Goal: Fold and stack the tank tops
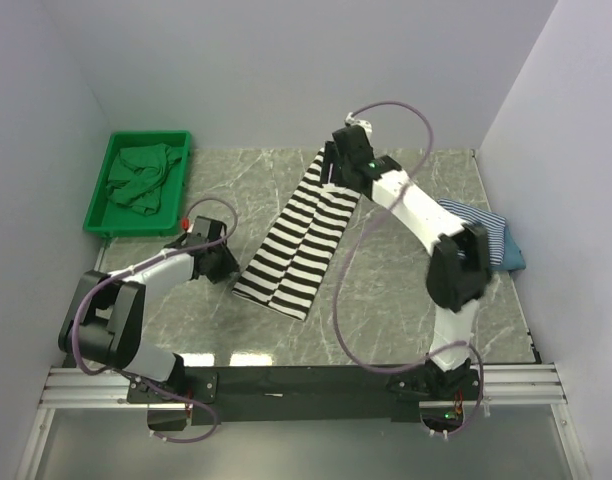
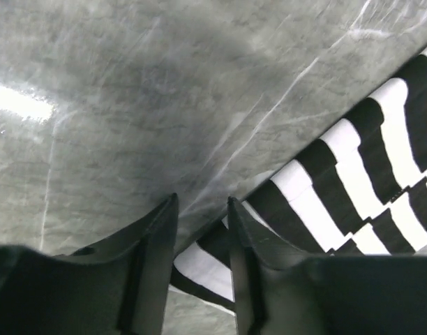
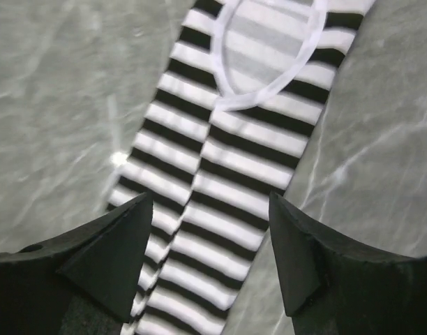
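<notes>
I will next move my right gripper back and down onto the striped top's other near corner (image 1: pixel 302 315) and close, as my left gripper is already at one near corner.
The black-and-white striped tank top (image 1: pixel 296 245) lies folded into a long band across the middle of the table. My left gripper (image 1: pixel 221 262) sits low at its near left corner, open with a narrow gap. In the left wrist view the corner of the striped top (image 2: pixel 353 174) shows beneath the left gripper (image 2: pixel 202 199), not pinched. My right gripper (image 1: pixel 336 165) hovers wide open over the far end. The right wrist view has the right gripper (image 3: pixel 210 199) above the neckline of the top (image 3: pixel 248 139). A thin blue-striped top (image 1: pixel 481 222) lies on a teal one (image 1: pixel 514 258) at the right.
A green tray (image 1: pixel 98 195) at the back left holds crumpled green cloth (image 1: pixel 141 180). White walls close in the grey marble table (image 1: pixel 386 300) on three sides. The right arm's elbow (image 1: pixel 458 262) hangs over the edge of the pile at the right.
</notes>
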You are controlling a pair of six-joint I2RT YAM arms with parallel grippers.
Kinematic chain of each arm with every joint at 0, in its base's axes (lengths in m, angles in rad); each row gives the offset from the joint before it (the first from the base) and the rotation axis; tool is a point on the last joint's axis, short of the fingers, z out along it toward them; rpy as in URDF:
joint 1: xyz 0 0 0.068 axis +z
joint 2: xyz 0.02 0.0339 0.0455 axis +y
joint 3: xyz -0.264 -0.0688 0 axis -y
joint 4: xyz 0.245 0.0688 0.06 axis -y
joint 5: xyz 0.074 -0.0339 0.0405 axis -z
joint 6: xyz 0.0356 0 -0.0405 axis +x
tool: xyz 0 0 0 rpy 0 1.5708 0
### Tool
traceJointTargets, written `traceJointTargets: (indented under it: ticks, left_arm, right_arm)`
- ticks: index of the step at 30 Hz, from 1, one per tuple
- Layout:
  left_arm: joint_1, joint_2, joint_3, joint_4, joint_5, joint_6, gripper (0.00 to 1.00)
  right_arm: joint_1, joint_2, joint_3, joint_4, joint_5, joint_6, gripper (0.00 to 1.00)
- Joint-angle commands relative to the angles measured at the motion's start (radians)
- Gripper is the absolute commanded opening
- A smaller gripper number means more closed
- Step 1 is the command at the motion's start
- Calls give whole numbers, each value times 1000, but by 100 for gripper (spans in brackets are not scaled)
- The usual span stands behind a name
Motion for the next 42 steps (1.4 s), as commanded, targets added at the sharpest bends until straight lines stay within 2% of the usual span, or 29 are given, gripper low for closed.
traceJointTargets:
  ticks: [1, 2, 5, 7, 9, 14, 20, 22, 24, 25, 28, 29, 32, 33, 36, 42]
  left_arm:
    - [1, -45, -96, 51, 11, -55, 39]
    - [1, -57, -114, 61, 25, -58, 37]
    - [-25, -88, -174, 86, 50, -88, 26]
    - [-83, -115, -206, 83, 45, -122, 18]
    - [-129, -152, -246, 94, 45, -169, 16]
    - [-342, -235, -315, 91, 1, -312, 7]
    - [-595, -277, -311, 75, -48, -466, 3]
    - [-655, -272, -285, 2, -86, -489, 6]
    - [-663, -290, -259, -71, -120, -499, 12]
    - [-663, -313, -257, -134, -158, -507, 21]
    - [-663, -454, -279, -178, -186, -521, 36]
    - [-663, -512, -285, -172, -186, -515, 37]
    - [-661, -546, -271, -147, -174, -489, 41]
    - [-663, -543, -271, -124, -168, -477, 42]
    - [-663, -496, -279, -19, -111, -418, 44]
    - [-661, -382, -292, 63, -110, -386, 47]
  right_arm:
    - [76, -171, -242, 66, -13, 202, 73]
    - [92, -238, -361, 86, -18, 219, 73]
    - [151, -355, -572, 146, -27, 292, 71]
    - [193, -406, -653, 168, -10, 338, 71]
    - [214, -470, -753, 177, -4, 372, 71]
    - [256, -620, -954, 168, 4, 424, 71]
    - [290, -823, -1152, 145, -10, 503, 71]
    - [312, -862, -1189, 131, -12, 519, 72]
    - [329, -895, -1226, 107, -15, 549, 72]
    - [336, -917, -1237, 100, -13, 561, 71]
    - [359, -948, -1277, 96, -22, 599, 71]
    - [362, -963, -1296, 100, -28, 610, 71]
    - [371, -963, -1327, 117, -45, 644, 69]
    - [372, -957, -1335, 140, -51, 650, 65]
    - [379, -932, -1362, 178, -76, 682, 61]
    - [397, -925, -1404, 200, -74, 730, 55]
